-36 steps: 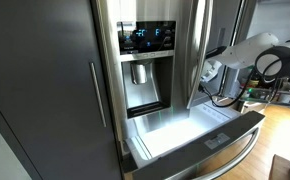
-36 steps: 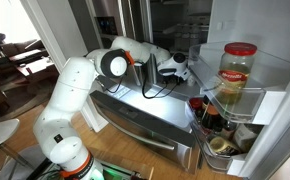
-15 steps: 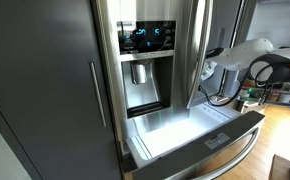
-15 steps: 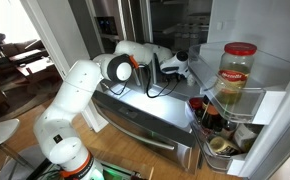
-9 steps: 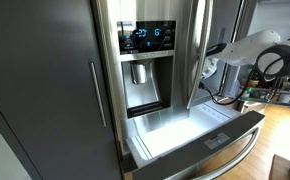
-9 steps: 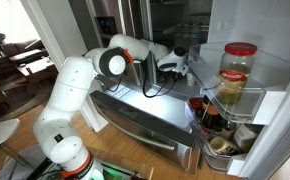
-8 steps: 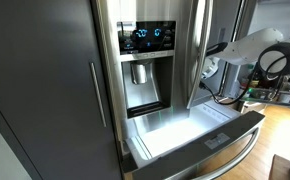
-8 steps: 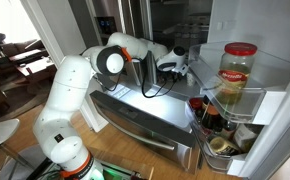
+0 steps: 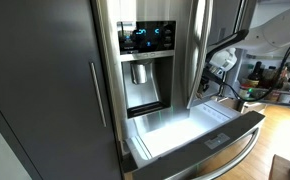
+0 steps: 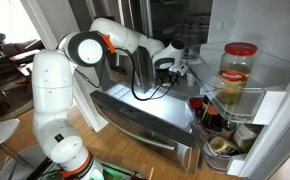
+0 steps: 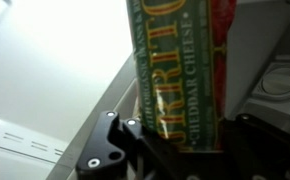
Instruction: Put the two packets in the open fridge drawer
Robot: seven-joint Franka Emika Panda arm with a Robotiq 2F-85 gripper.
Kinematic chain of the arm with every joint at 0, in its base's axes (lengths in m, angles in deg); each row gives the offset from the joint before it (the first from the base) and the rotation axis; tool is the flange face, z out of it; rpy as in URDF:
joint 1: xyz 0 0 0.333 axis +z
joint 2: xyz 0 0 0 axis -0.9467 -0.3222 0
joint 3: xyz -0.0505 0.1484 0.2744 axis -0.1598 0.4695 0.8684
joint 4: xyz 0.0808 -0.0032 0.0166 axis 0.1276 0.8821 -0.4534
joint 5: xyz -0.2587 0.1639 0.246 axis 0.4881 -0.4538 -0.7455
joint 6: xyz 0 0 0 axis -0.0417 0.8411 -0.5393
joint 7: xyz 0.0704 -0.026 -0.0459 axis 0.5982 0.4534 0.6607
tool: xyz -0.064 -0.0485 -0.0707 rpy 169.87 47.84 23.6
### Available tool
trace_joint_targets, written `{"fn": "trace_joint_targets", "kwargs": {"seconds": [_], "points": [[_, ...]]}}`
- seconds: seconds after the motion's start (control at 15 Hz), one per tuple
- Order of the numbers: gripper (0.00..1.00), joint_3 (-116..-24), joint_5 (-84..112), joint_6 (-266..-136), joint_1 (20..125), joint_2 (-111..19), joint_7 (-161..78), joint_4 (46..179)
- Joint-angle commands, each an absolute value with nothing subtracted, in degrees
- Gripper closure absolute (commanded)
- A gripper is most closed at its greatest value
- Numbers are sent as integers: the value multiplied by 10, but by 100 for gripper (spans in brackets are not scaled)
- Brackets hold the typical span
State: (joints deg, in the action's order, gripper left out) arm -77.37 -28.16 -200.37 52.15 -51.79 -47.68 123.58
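My gripper draws back from the fridge's upper section next and tilts down over the drawer's white interior, open below it, to release the burrito packet.
In the wrist view my gripper is shut on a packet, a flat green and gold pack with "cheddar cheese" printed on it, standing upright between the black fingers. The other packet is out of view. In both exterior views the gripper sits inside the upper fridge compartment, above the pulled-out fridge drawer. The drawer's steel front faces outward and its white interior is lit. The held packet is too small to make out in the exterior views.
The steel door with the water dispenser stands left of the gripper. The open door's shelves hold a red-lidded jar and bottles. A dark cabinet fills the left. Cables hang from the arm.
The jaws have finished closing on the packet. The arm's elbow has swung upward and away, while the gripper has moved a short way sideways and slightly up in the fridge.
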Motion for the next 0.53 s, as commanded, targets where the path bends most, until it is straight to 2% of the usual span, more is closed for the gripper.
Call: {"fn": "trace_joint_targets", "kwargs": {"seconds": [0.0, 0.27, 0.47], "points": [[100, -804, -210, -1955, 535, -400, -515, 1346], [100, -823, -137, -1873, 528, -309, -521, 1408], [100, -834, -84, -1867, 527, -253, -535, 1447]]}}
